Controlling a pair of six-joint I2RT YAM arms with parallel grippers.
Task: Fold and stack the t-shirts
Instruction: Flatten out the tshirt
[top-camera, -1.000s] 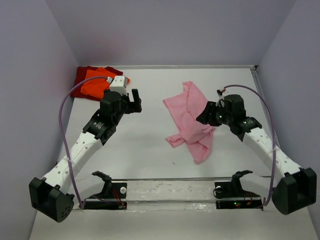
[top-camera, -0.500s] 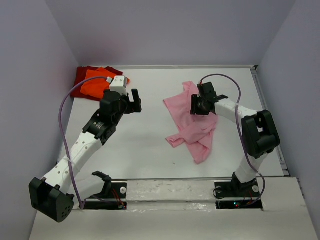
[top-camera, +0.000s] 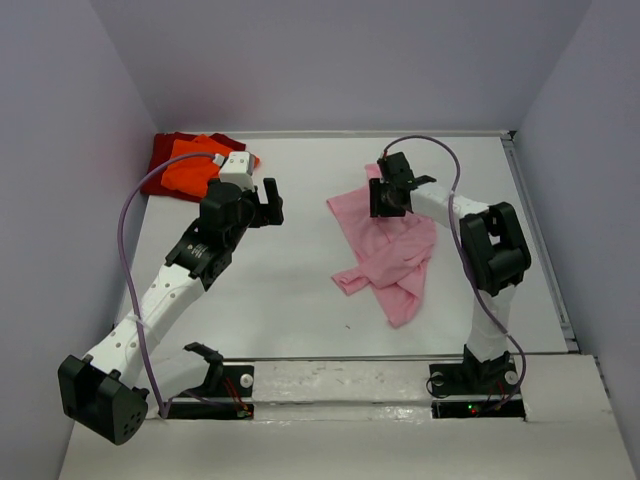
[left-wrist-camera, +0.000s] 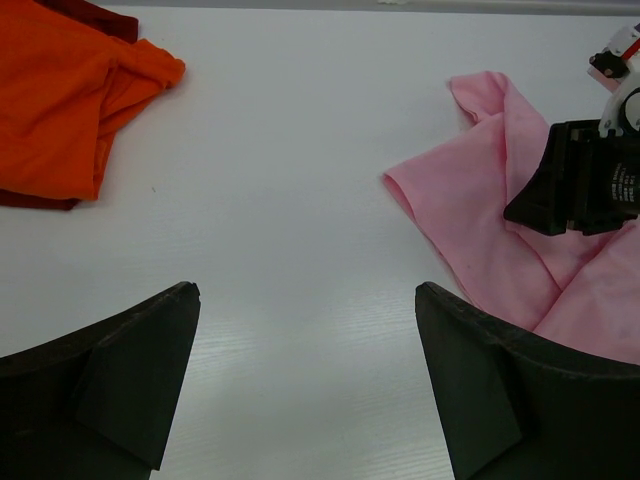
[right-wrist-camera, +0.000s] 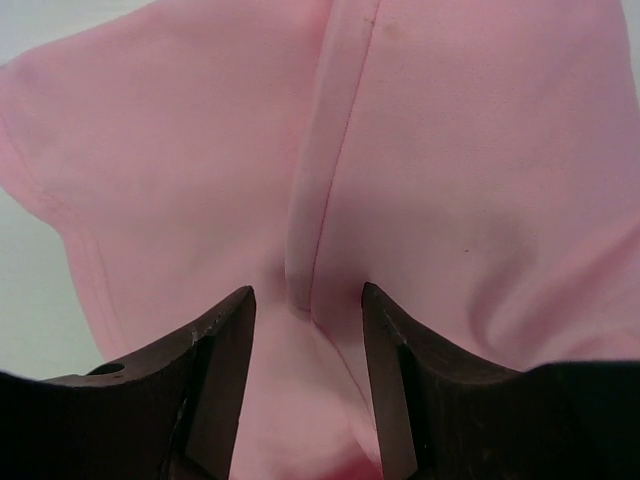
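My right gripper's open fingers already straddle the raised seam fold of the pink t-shirt, so it will go down onto that fold and close next.
The light pink t-shirt lies crumpled right of the table's middle. My right gripper is low over its upper part. In the right wrist view the jaws stand apart astride a raised seam fold of the pink cloth, without pinching it. The bright orange t-shirt lies on the dark red one in the far left corner. My left gripper hovers wide open between the two piles. Its wrist view shows bare table between the fingers, the orange shirt at left and the pink one at right.
Grey walls close the table in on the left, back and right. A raised strip with the arm bases runs along the near edge. The white tabletop stretches between the two shirt piles.
The right arm has swung from the right side up and left, and its gripper now sits over the upper part of the pink shirt. The left arm has not moved.
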